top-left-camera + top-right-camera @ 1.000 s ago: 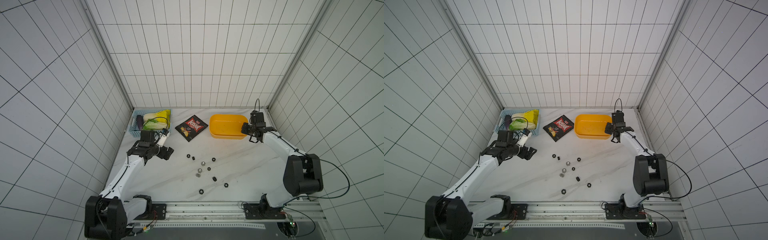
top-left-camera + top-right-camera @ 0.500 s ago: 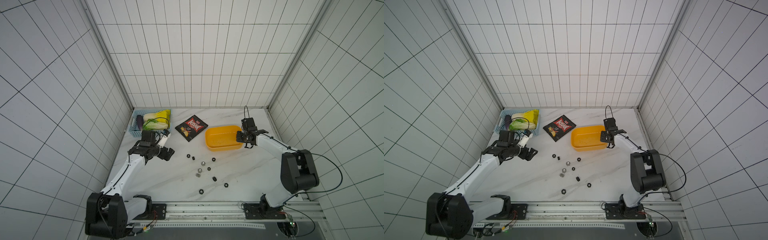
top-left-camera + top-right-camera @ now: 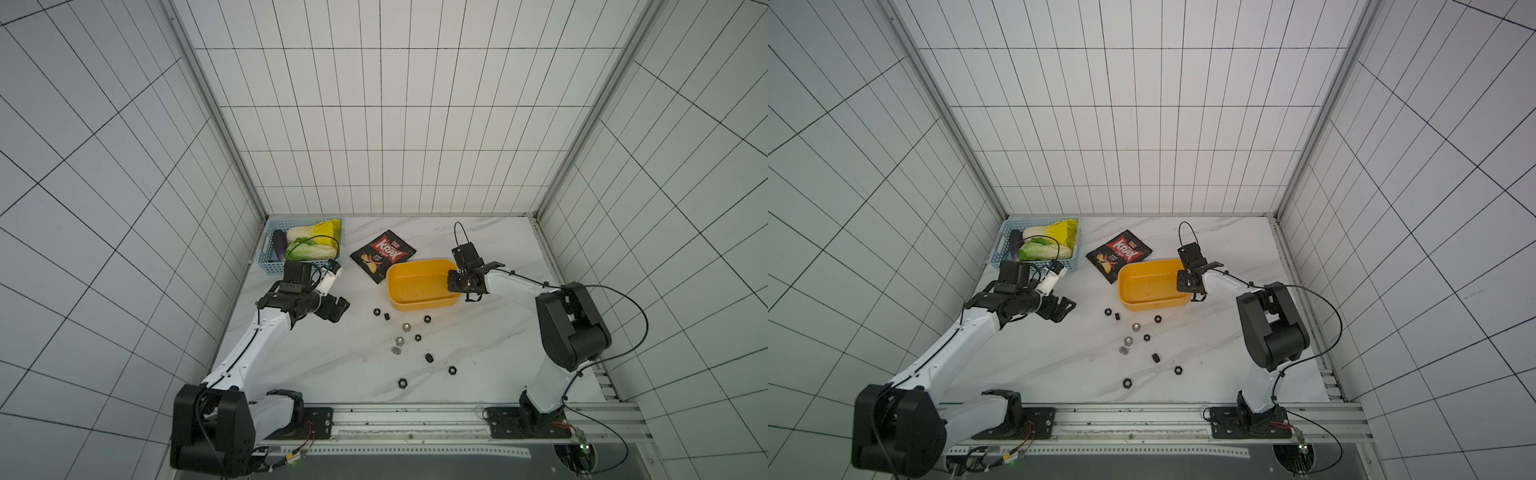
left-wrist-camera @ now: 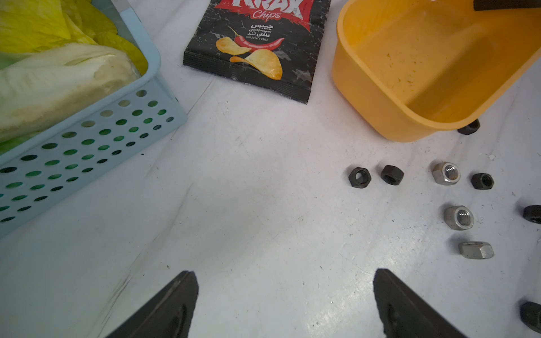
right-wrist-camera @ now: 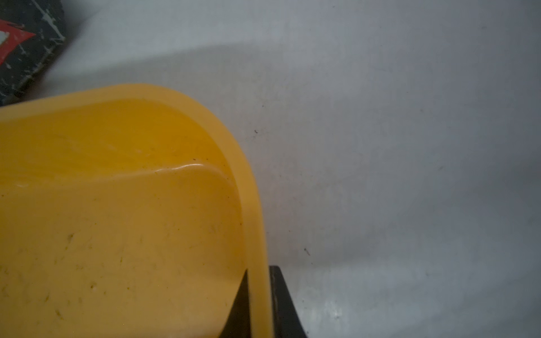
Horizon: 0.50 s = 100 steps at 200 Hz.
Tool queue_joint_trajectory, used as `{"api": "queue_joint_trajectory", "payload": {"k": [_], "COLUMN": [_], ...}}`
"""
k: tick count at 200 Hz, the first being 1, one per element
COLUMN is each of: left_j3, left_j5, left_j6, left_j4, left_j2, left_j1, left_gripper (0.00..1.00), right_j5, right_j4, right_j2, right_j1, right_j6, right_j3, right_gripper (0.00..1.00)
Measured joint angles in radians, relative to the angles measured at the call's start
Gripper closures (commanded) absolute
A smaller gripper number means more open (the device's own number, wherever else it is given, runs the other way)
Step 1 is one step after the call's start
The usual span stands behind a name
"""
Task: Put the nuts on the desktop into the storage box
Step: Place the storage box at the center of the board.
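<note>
I should next slide the box in my right gripper toward the near corner of the black chips bag [image 3: 378, 280] and let go of the side of the box, because the tabletop beside the bag is clear.
The yellow-orange storage box [image 3: 419, 305] [image 3: 1152, 306] stands on the white marbled desktop [image 3: 332, 365], just behind the scattered nuts. My right gripper [image 3: 456, 284] [image 5: 259, 275] is shut on the box's right wall, one finger inside and one outside the rim [image 5: 251, 204]. The box holds nothing. Several black nuts [image 3: 377, 311] [image 4: 359, 177] and three silver ones [image 3: 406, 328] [image 4: 446, 173] lie loose in front of it. One black nut [image 4: 468, 128] sits right at the box's front wall [image 4: 377, 96]. My left gripper [image 3: 338, 311] [image 4: 284, 272] hovers open and holding nothing, left of the nuts.
A light blue perforated basket [image 3: 274, 268] [image 4: 87, 137] of cabbage and an eggplant stands at the back left. A black chips bag [image 3: 382, 255] [image 4: 254, 44] lies between it and the box. Tiled walls close in three sides; a rail [image 3: 415, 419] runs along the front.
My right gripper has carried the storage box from the back right forward and to the left, close to the nuts. The left arm has hardly moved.
</note>
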<state>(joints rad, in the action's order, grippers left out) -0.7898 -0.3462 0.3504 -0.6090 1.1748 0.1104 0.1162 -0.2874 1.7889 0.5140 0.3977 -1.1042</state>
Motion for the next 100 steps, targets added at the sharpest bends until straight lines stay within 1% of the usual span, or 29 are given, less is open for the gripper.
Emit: {"api": "queue_joint_trajectory", "payload": {"k": [36,69,86,100], "left_j3": [0.000,0.000,0.000,0.000], "left_j5": [0.000,-0.003,-0.010,-0.017], "left_j6": [0.003,0.003,0.005,0.007], "left_j4": [-0.002,-0.002,-0.002,-0.003], "left_j2": [0.000,0.000,0.000,0.001], "left_j1": [0.000,0.000,0.000,0.000], "left_gripper": [0.03,0.03,0.03,0.03], "right_j5": [0.008,0.018,0.003,-0.005], "right_j4": [0.013,0.001,-0.024,-0.034], "right_j2": [0.043,0.058,0.058,0.055], "right_j1": [0.047,0.061,0.062,0.062], "right_j6": [0.049,0.074,0.084,0.088], "right_j3": [-0.040,-0.060,-0.059,-0.057], "right_gripper": [0.96,0.83,0.73,0.70]}}
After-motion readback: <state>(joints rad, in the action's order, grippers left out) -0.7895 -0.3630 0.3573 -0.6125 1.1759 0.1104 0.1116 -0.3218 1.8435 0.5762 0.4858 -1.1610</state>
